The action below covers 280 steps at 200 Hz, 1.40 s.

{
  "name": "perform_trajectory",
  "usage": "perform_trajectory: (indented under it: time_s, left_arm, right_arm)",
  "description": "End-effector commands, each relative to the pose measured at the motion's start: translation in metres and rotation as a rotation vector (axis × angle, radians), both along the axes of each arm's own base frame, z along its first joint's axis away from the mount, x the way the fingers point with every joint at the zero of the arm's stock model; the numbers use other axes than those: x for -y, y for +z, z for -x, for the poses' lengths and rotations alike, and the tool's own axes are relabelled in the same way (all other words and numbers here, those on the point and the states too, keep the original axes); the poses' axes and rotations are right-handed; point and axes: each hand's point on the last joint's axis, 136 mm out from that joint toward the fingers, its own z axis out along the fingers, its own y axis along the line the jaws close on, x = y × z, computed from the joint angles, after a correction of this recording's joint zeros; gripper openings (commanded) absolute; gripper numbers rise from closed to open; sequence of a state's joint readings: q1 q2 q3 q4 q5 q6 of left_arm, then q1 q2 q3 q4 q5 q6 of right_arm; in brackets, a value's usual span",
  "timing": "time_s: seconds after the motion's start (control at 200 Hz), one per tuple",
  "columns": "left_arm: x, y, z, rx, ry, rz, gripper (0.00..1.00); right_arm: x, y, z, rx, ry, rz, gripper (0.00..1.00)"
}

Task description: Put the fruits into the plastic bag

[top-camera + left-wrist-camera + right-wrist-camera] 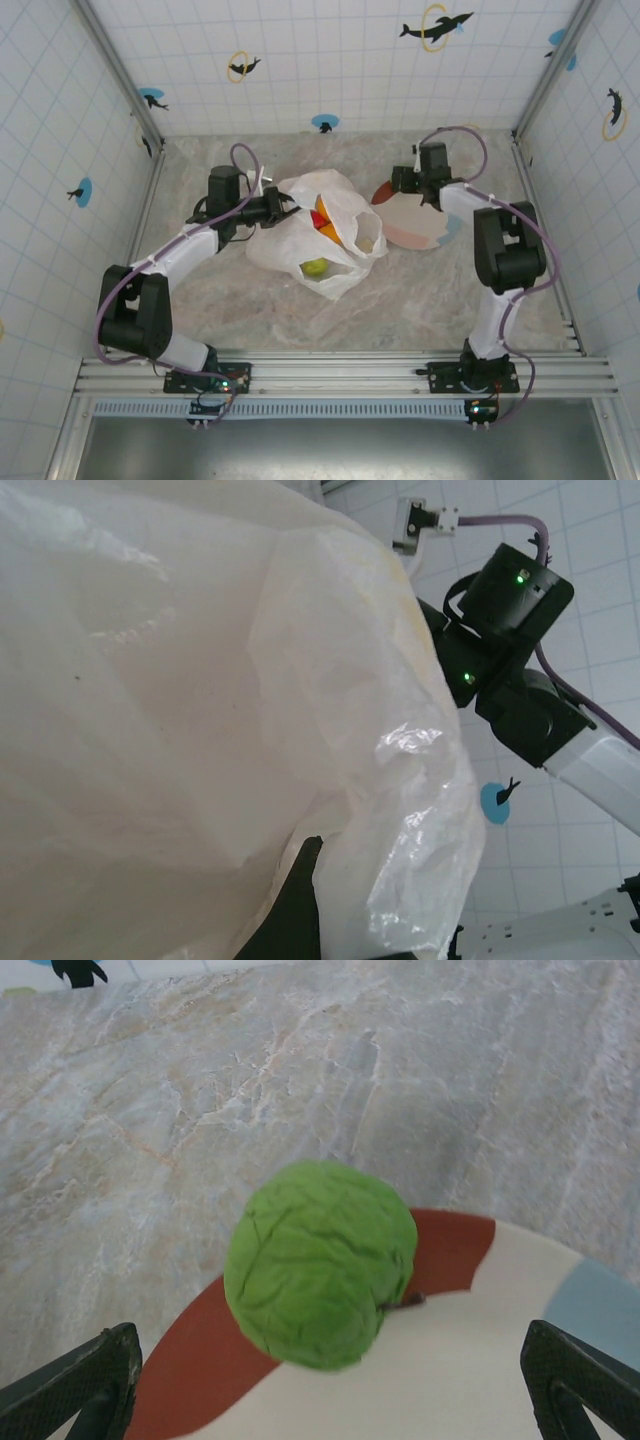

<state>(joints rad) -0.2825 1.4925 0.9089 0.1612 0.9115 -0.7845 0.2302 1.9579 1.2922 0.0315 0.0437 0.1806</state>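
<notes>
My right gripper's spread fingers will go down next past both sides of the wrinkled green fruit at the plate's edge, then close.
The white plastic bag [300, 245] lies crumpled at the table's middle with its mouth open. Inside it show a red and orange fruit [321, 216], a green fruit [315, 267] and a pale yellow one [367, 243]. My left gripper [283, 208] is shut on the bag's left rim. In the left wrist view the bag [200, 700] drapes over one dark finger [295, 905]. My right gripper [402, 183] hangs open over the plate's far left edge. A wrinkled green fruit [320, 1260] sits there on the plate [460, 1360], between the spread fingers and untouched.
The round pink, red and blue plate [420, 232] lies right of the bag. Tiled walls enclose the marble table on three sides. In the left wrist view the right arm [510, 630] stands just beyond the bag.
</notes>
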Motion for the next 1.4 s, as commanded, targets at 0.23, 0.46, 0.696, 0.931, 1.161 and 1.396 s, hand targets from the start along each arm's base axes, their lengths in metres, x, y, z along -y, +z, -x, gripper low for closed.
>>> perform_trajectory:
  time_s: [0.23, 0.46, 0.696, 0.931, 1.161, 1.396]
  left_arm:
    - [0.0, -0.009, 0.001, -0.015, -0.016, -0.011, 0.0]
    - [0.0, -0.009, 0.001, -0.015, -0.017, -0.013, 0.0]
    - [0.0, -0.01, 0.001, -0.015, -0.018, -0.015, 0.0]
    - [0.0, -0.011, 0.001, -0.017, -0.019, -0.013, 0.0]
    - [0.001, -0.011, 0.001, -0.018, -0.022, -0.012, 0.0]
    - [0.0, -0.008, 0.001, -0.015, -0.018, -0.005, 0.0]
  right_arm:
    - [-0.004, -0.026, -0.031, -0.049, 0.053, 0.179, 1.0]
    - [-0.012, -0.045, -0.044, -0.088, 0.087, 0.202, 0.96]
    - [-0.018, -0.051, -0.045, -0.108, 0.108, 0.187, 0.81]
    - [-0.014, -0.028, -0.041, -0.089, 0.105, 0.197, 0.72]
    - [-0.014, 0.006, -0.023, -0.046, 0.111, 0.168, 0.66]
    - [-0.011, 0.037, 0.033, -0.009, 0.116, 0.084, 0.64]
